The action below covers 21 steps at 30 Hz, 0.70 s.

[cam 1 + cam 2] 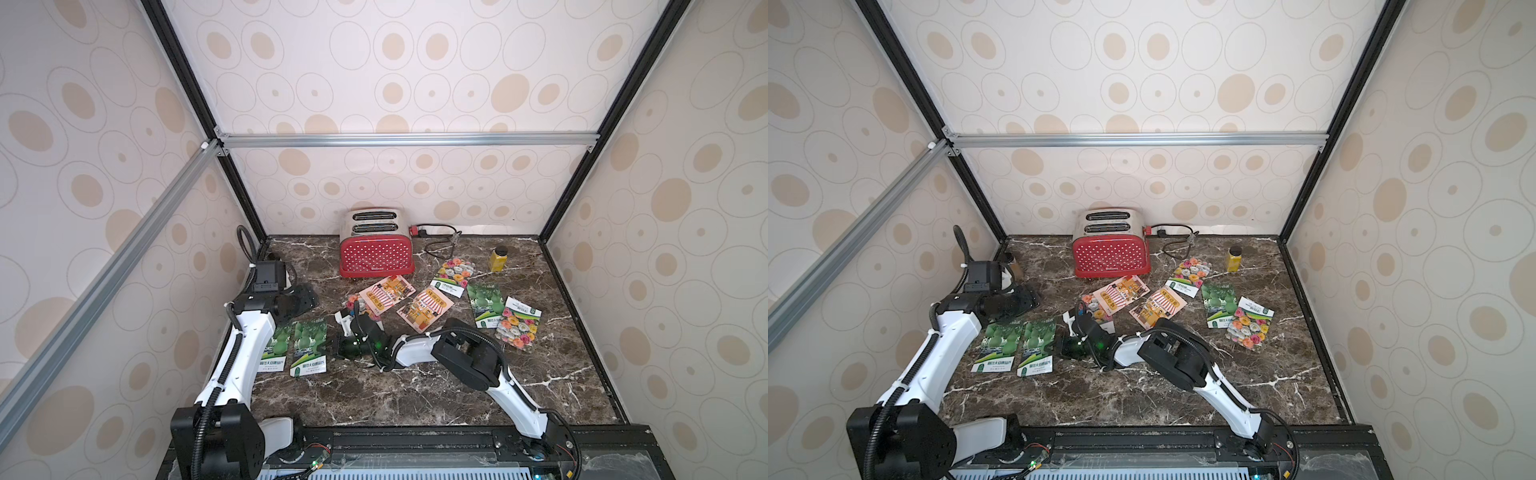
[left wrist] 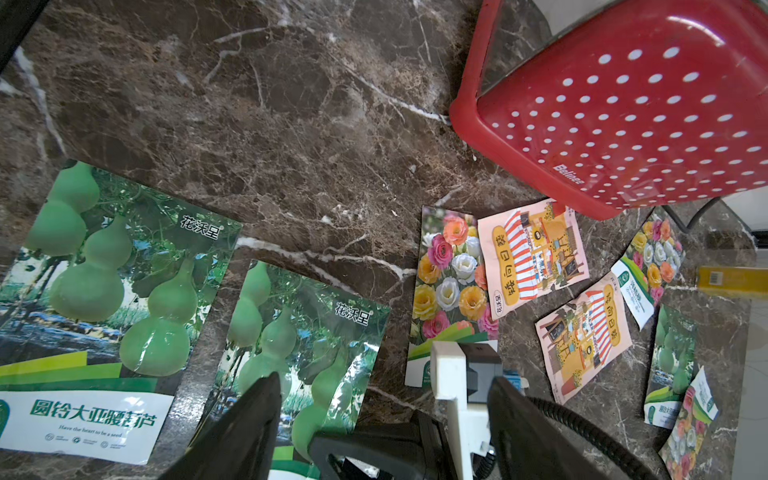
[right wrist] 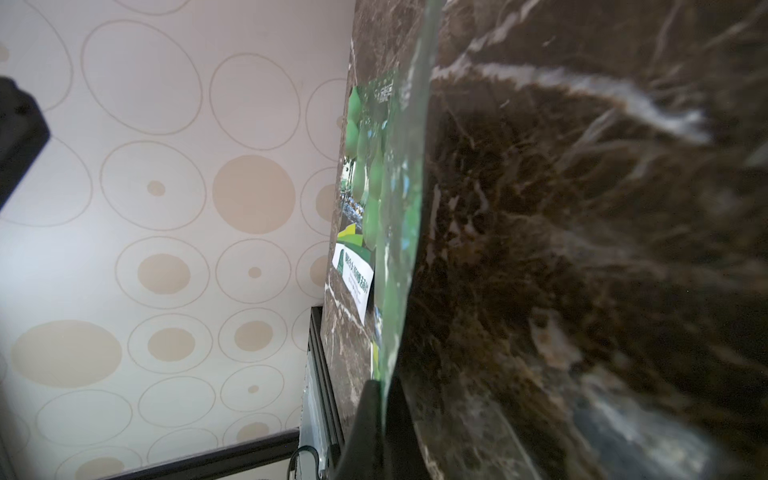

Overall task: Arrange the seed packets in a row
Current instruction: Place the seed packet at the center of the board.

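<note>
The gourd packet in my right gripper should next go down slightly and gently toward its neighbour, and my gripper will then let go of its edge, as the tabletop under that edge is below my gripper.
Two green gourd seed packets lie side by side at the front left. My right gripper is shut on the right edge of the nearer-centre one, which the right wrist view shows edge-on between the jaws. Behind these packets my left gripper hovers open and empty. Mid-table lie two peach shop packets and a flower packet partly under the right wrist. Farther right are a flower packet, a green packet and a flower packet.
A red dotted toaster stands at the back centre with its cable trailing right. A small yellow bottle stands at the back right. Patterned walls close in the marble table on three sides.
</note>
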Motion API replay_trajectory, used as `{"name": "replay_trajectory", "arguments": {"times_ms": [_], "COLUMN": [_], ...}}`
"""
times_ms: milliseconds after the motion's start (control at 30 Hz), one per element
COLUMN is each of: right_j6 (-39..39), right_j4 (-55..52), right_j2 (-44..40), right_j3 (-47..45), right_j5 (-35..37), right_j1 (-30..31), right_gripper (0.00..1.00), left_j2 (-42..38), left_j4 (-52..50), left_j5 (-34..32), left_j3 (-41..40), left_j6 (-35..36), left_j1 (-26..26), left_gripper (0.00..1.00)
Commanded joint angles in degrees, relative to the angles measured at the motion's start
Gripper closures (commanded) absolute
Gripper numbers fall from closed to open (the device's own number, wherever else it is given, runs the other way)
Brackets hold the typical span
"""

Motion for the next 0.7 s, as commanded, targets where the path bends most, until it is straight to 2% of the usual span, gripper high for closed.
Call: {"name": "replay_trajectory", "arguments": {"times_ms": [0, 500, 667], "right_j6": [2.4, 1.5, 2.2], "right_j4": [0.3, -3.5, -4.3], "right_j2": [2.7, 4.4, 5.0], "right_j3": [1.7, 3.5, 4.0], "right_j5": [1.1, 2.1, 2.5], "right_j1": [0.0, -0.3, -0.5], "right_gripper": [1.0, 1.0, 0.97], "left_j2": [-1.2, -3.0, -3.9], "left_j4": [-1.3, -1.5, -1.5], "left_j5": [0.6, 1.0, 1.2], "left_j3": [-0.2, -0.9, -1.3], "left_j6": [1.3, 1.0, 0.7], "left_j1": [0.4, 0.5, 0.5], "left_gripper": [0.2, 0.21, 0.21]}}
